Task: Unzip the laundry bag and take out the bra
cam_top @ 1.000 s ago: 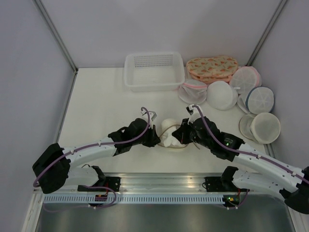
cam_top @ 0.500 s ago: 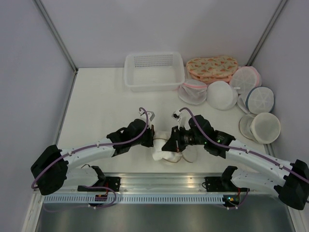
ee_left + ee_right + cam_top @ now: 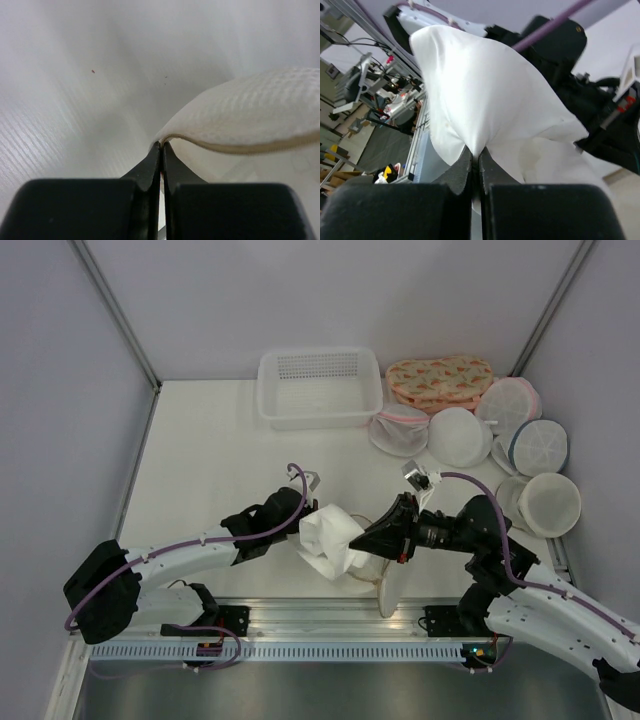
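The white perforated basket (image 3: 318,395) stands open outward of the robot's right gripper, so the gripper should next turn outward, carry the bra (image 3: 330,540) over the basket and release it.
The bra (image 3: 330,540) is a bunched white fabric lifted off the table between the two grippers. My right gripper (image 3: 370,540) is shut on it; the right wrist view shows the smooth white fabric (image 3: 480,90) pinched between the jaws (image 3: 475,152). My left gripper (image 3: 304,525) is shut on the laundry bag; the left wrist view shows its cream mesh and tan rim (image 3: 260,115) held at the jaw tips (image 3: 161,145). In the top view only a tan-rimmed part of the bag (image 3: 390,585) shows, below the right gripper. The zip pull is hidden.
A white perforated basket (image 3: 320,388) stands at the back. A floral orange pouch (image 3: 440,380) and several white dome pouches (image 3: 460,436) (image 3: 541,504) lie at the back right. The metal rail (image 3: 330,620) runs along the near edge.
My right gripper has pulled back to the right and raised the white bra, which now spreads out between the grippers. The left gripper has stayed nearly in place, holding the bag.
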{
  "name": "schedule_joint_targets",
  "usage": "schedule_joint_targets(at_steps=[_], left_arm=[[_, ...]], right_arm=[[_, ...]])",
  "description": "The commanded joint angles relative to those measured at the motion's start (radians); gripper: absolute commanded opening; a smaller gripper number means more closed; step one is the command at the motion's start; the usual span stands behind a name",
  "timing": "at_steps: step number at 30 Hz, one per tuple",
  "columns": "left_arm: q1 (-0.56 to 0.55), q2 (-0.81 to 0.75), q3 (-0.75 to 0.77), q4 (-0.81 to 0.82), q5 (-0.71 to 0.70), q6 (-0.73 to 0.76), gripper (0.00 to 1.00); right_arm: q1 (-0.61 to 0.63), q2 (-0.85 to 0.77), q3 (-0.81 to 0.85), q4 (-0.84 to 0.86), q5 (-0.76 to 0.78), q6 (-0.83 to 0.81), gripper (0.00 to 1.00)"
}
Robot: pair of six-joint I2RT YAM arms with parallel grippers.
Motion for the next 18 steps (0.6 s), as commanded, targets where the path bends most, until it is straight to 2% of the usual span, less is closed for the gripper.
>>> schedule_joint_targets(at_steps=[1, 3, 4, 7, 8, 12, 17, 18], left_arm=[[0.001, -0.016, -0.010, 0.027, -0.030, -0.028, 0.02], [-0.001, -0.018, -0.012, 0.027, -0.030, -0.028, 0.02], [-0.001, -0.018, -0.013, 0.027, -0.030, -0.028, 0.02], [-0.001, -0.019, -0.018, 0.029, -0.030, -0.029, 0.02], [0.001, -0.021, -0.021, 0.029, -0.030, -0.032, 0.02], [-0.001, -0.033, -0.030, 0.027, -0.030, -0.034, 0.02], [-0.001, -0.058, -0.039, 0.009, -0.036, -0.035, 0.02], [-0.001, -0.061, -0.043, 0.009, -0.036, -0.035, 0.02]], right_arm=[[-0.001, 0.000, -0.021, 0.189, -0.005, 0.059, 0.01], [-0.001, 0.004, -0.018, 0.163, 0.067, 0.050, 0.00], [0.001, 0.006, -0.013, 0.119, 0.186, 0.046, 0.01], [-0.001, -0.028, -0.049, 0.149, 0.335, 0.062, 0.01], [-0.001, -0.032, -0.040, 0.133, 0.457, 0.056, 0.00], [-0.001, -0.040, -0.007, 0.083, 0.694, 0.022, 0.00], [-0.001, 0.070, 0.133, 0.007, 0.866, -0.085, 0.00], [-0.001, 0.133, 0.163, -0.011, 0.926, -0.104, 0.00]])
